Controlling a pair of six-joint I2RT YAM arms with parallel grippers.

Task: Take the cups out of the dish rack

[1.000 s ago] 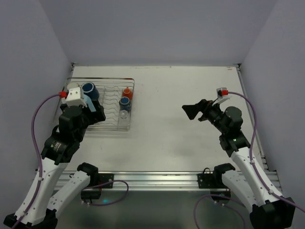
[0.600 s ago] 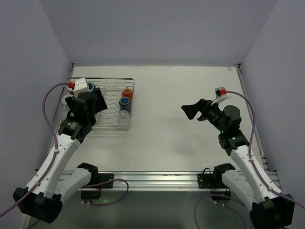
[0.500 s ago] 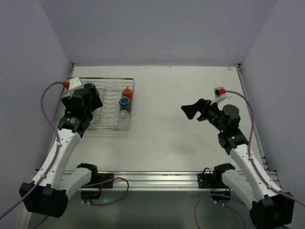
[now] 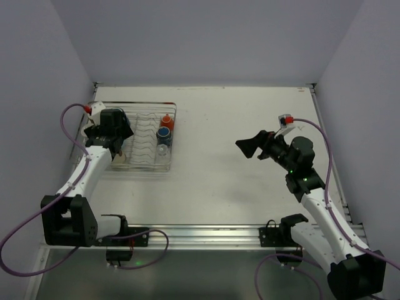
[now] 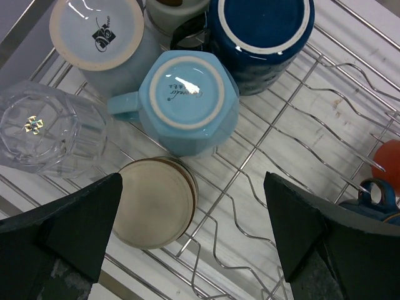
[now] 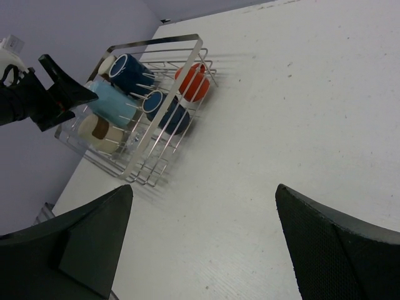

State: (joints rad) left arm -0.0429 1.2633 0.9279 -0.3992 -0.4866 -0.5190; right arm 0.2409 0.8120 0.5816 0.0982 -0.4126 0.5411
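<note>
The light blue mug's upturned hexagonal body (image 5: pixel 189 103) stands below and just beyond the fingers of my left gripper. My left gripper will move down and outward, open, with its fingers on both sides of the mug's body.
The silver wire dish rack (image 4: pixel 145 142) stands at the far left of the table. My left gripper (image 5: pixel 194 187) hangs open and empty just above its left end (image 4: pixel 117 142). Below it stand upside-down cups: a light blue mug (image 5: pixel 187 100), a navy mug (image 5: pixel 259 34), a grey-blue mug (image 5: pixel 100 31), a clear glass (image 5: pixel 44 128) and a cream cup (image 5: pixel 153 203) with a brown band, which sits by the left fingertip. An orange mug (image 4: pixel 165 120), a blue mug (image 4: pixel 164 132) and a second clear glass (image 4: pixel 162 150) sit among the dividers. My right gripper (image 4: pixel 249 145) is open and empty, high over the table's right half.
Bare white table (image 6: pixel 281 125) lies between the rack and my right gripper (image 6: pixel 203 194). Grey walls close in the left, back and right. The rack's low wire rim (image 6: pixel 156 44) runs around the cups.
My left arm has stretched out and lowered its gripper over the rack's left end, hiding the navy mug from above. My right arm has barely moved.
</note>
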